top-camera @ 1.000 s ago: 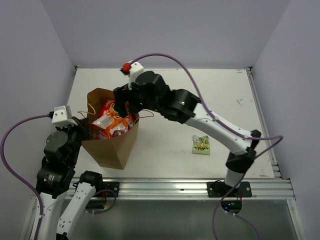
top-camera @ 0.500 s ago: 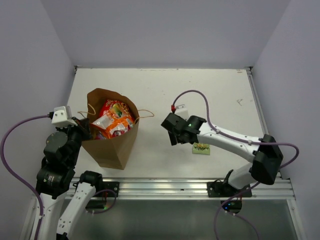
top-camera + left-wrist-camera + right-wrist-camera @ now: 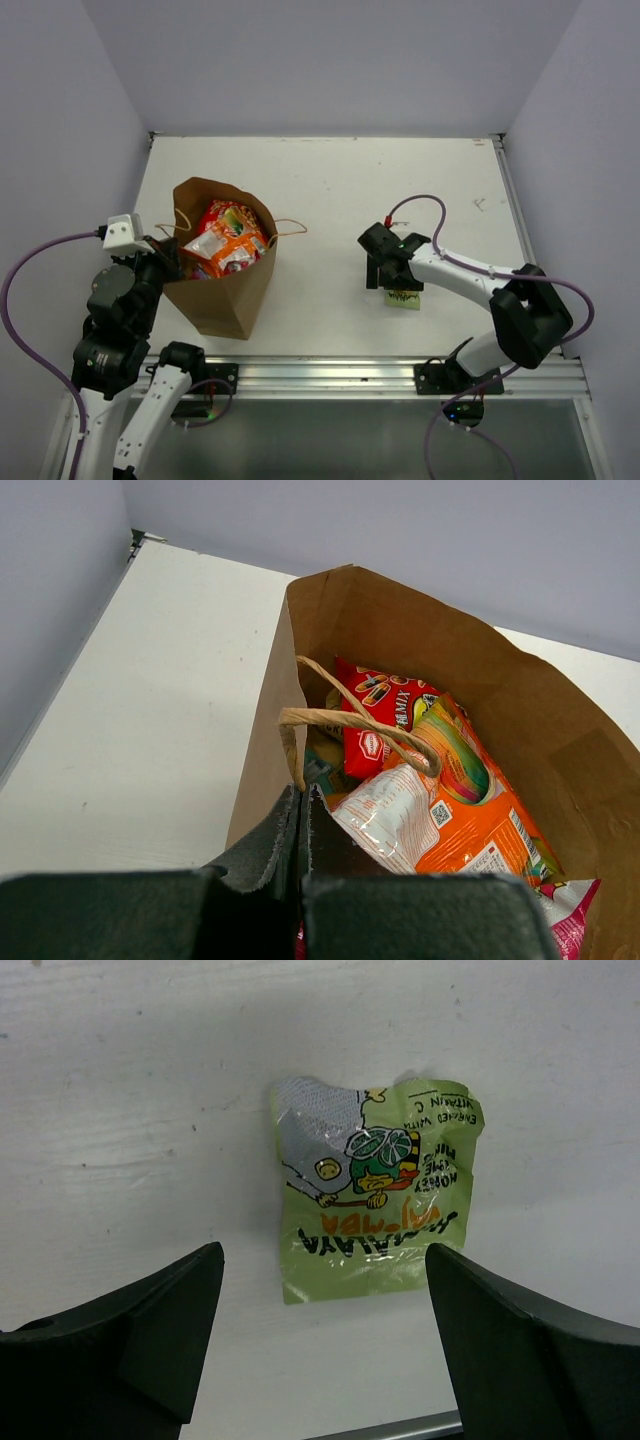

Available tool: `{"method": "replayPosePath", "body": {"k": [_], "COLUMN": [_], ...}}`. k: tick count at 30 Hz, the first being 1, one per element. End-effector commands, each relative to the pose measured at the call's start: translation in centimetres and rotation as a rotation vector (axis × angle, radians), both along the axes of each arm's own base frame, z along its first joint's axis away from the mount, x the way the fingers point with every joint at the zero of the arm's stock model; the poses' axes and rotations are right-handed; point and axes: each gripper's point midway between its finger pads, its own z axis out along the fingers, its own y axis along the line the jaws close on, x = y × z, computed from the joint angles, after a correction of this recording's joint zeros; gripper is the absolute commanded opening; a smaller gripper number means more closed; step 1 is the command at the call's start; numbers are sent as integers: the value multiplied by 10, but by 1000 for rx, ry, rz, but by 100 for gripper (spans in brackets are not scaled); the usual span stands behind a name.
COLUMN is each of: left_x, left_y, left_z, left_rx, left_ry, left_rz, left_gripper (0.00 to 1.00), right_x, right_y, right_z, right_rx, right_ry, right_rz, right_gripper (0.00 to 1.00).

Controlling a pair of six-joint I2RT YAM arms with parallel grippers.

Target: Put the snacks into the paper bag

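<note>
Next, my right gripper moves down to the middle of the small green packet (image 3: 375,1190) and closes, since the packet lies flat between the open fingers.
The brown paper bag (image 3: 215,285) stands upright at the left, holding several snacks: a red packet (image 3: 385,725), an orange-cream chip bag (image 3: 455,815) and others underneath. My left gripper (image 3: 300,810) is shut on the bag's near rim (image 3: 297,780), below a twisted handle (image 3: 350,720). A small green packet (image 3: 375,1190) lies flat on the table at the right; it also shows in the top view (image 3: 404,297). My right gripper (image 3: 325,1290) is open just above it, one finger on each side, not touching it; in the top view this gripper (image 3: 392,280) partly covers the packet.
White table (image 3: 330,190) with a metal rail (image 3: 380,375) along the near edge and grey walls around. The bag's far handle (image 3: 290,228) sticks out to the right of the bag.
My right arm has swung from over the bag to the right and down, and now sits over the green packet. The bag and left arm have not moved.
</note>
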Motion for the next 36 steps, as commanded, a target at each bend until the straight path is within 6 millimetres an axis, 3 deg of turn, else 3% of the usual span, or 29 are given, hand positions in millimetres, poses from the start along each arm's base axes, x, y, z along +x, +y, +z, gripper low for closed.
{"method": "replayPosePath", "body": {"k": [1,10,13,16,17,18,19,21,24,25,26,29,30,33,34,36], "left_x": [0,0,0,0,0,0,0,0,1,1,1,1,1,1,1,1], "left_y": [-5,-4,-4,-4,-4,-4,-4,-4,-3,-4,-4,-4,-4,-3,-3,-3], "left_z": [12,11,12,12,12,12,12,12,11,11,11,12,11,12,12,11], "left_rx": [-1,5,7,7,7,7,7,7,9,9,9,8,9,8,9,9], "left_ry": [-50,-47,-49,-47,-49,-49,-49,-49,-46,-46,-47,-50,-49,-50,-50,-47], "left_rz": [-29,-28,-26,-27,-26,-26,-26,-24,-23,-24,-24,-24,-24,-23,-21,-21], "left_gripper": [0,0,0,0,0,0,0,0,0,0,0,0,0,0,0,0], "right_x": [17,16,9,6,7,5,6,7,16,28,41,58,68,78,80,84], "right_y": [5,-10,-13,-12,-12,-16,-16,-20,-18,-6,0,21,36,75,98,122], "right_z": [-12,-47,-58,-58,-55,-52,-46,-27,19,48,92,166,215,283,311,329], "right_rx": [47,50,54,69,68,56,59,50,47,81,112,185,265,395,474,500], "right_ry": [-22,35,58,63,53,52,42,16,-69,-132,-215,-367,-460,-585,-605,-623], "right_rz": [-41,-102,-112,-105,-105,-108,-104,-89,-55,-33,-18,42,85,219,291,366], "right_gripper": [86,85,79,46,22,10,3,0,0,0,0,0,0,0,0,0]}}
